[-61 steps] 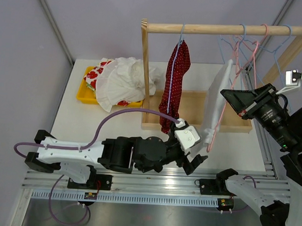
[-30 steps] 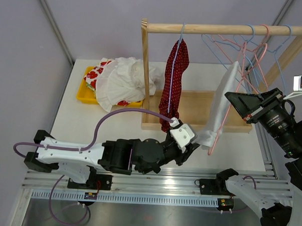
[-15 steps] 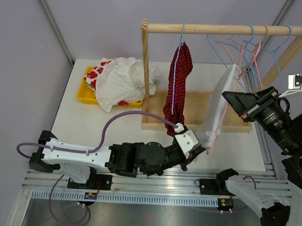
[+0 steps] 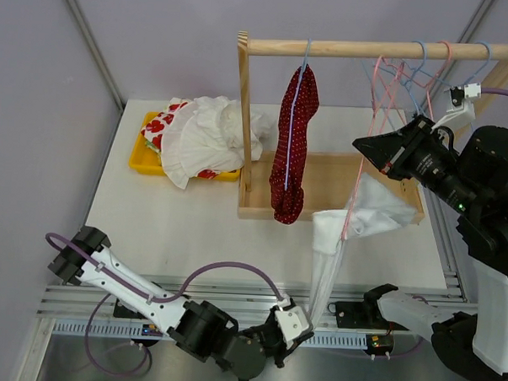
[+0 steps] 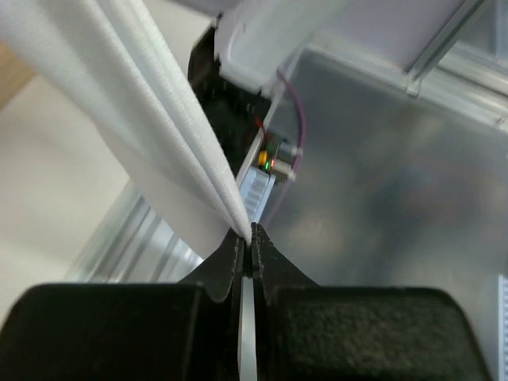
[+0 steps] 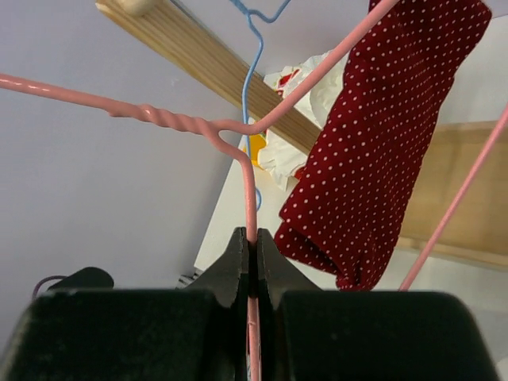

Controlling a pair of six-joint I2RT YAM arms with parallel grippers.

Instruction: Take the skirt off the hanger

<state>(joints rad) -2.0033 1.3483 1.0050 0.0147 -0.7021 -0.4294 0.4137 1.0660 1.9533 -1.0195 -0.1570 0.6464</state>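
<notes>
My right gripper carries the wire outward and to the left in the top view to the bar's bare part (image 4: 348, 49) next and releases it there.
The white skirt (image 4: 358, 214) hangs on a pink hanger (image 4: 377, 99) under the wooden rail (image 4: 370, 49). Its lower part stretches down as a taut strip (image 4: 324, 274) to my left gripper (image 4: 302, 322), low over the near rail. In the left wrist view the left gripper (image 5: 248, 236) is shut on the skirt's folded edge (image 5: 139, 107). My right gripper (image 4: 363, 150) is raised beside the rack. The right wrist view shows that gripper (image 6: 252, 238) shut on the pink hanger's wire (image 6: 248, 186) below its twisted neck.
A red polka-dot garment (image 4: 294, 142) hangs on a blue hanger left of the skirt, over the wooden rack base (image 4: 326, 181). Blue and pink empty hangers (image 4: 420, 63) crowd the rail's right end. A yellow tray (image 4: 142, 159) holding heaped clothes (image 4: 206, 133) sits at the back left.
My left arm has drawn back from the rack to the near edge, pulling the skirt's hem down and stretching the cloth. The right gripper has shifted slightly left and back with the hanger.
</notes>
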